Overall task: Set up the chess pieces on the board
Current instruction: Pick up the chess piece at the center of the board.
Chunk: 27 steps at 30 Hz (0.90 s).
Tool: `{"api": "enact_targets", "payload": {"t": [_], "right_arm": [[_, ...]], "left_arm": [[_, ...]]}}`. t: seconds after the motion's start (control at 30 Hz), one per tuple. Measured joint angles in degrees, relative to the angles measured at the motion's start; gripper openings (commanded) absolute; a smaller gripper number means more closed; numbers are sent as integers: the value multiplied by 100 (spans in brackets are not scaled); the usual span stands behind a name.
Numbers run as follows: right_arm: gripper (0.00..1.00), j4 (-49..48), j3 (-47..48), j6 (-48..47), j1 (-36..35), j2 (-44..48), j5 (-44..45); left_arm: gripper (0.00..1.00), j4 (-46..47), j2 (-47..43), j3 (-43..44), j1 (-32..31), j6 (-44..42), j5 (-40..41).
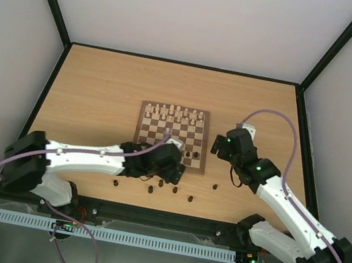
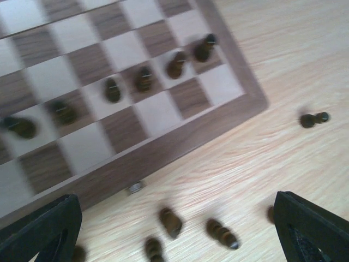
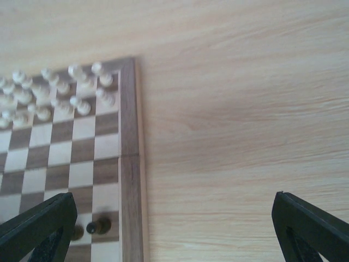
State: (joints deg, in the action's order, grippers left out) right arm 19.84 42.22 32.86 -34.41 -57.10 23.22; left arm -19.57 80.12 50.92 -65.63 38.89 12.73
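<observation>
My left gripper goes to the right in the top view and down around the lone dark chess piece (image 1: 215,186) (image 2: 313,119) next, since it stands apart with bare table around.
The board (image 1: 172,136) lies mid-table, with cream pieces along its far rows. Several dark chess pieces (image 2: 144,79) stand in one row near the board's near edge. A few show at its right (image 1: 192,155). Other dark pieces lie loose on the table in front of the board (image 1: 160,183); in the left wrist view they are blurred (image 2: 170,222) (image 2: 222,233). My left gripper (image 1: 171,166) is open and empty above these loose pieces (image 2: 174,240). My right gripper (image 1: 221,147) is open and empty over bare table just right of the board (image 3: 174,234). A dark piece (image 3: 99,225) stands on the board's right edge column.
One dark piece (image 1: 215,186) lies apart, right of the board, near the right arm; it also shows in the left wrist view (image 2: 314,119). Another (image 1: 115,182) lies at the left under the left arm. A small metal bit (image 2: 134,187) lies at the board's edge. Black-framed walls ring the table.
</observation>
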Motion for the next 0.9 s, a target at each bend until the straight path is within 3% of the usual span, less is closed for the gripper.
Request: {"api": "enact_targets", "payload": {"t": [0.4,0.9], "right_arm": [[100,481,785,-79,415,787,-190],[98,1054,942,-315,448,1167,-297]], "left_arm": [[95,514,2767,2229,-400,-638,-761],[58,321,4033,3449,-658,-837,-800]]}}
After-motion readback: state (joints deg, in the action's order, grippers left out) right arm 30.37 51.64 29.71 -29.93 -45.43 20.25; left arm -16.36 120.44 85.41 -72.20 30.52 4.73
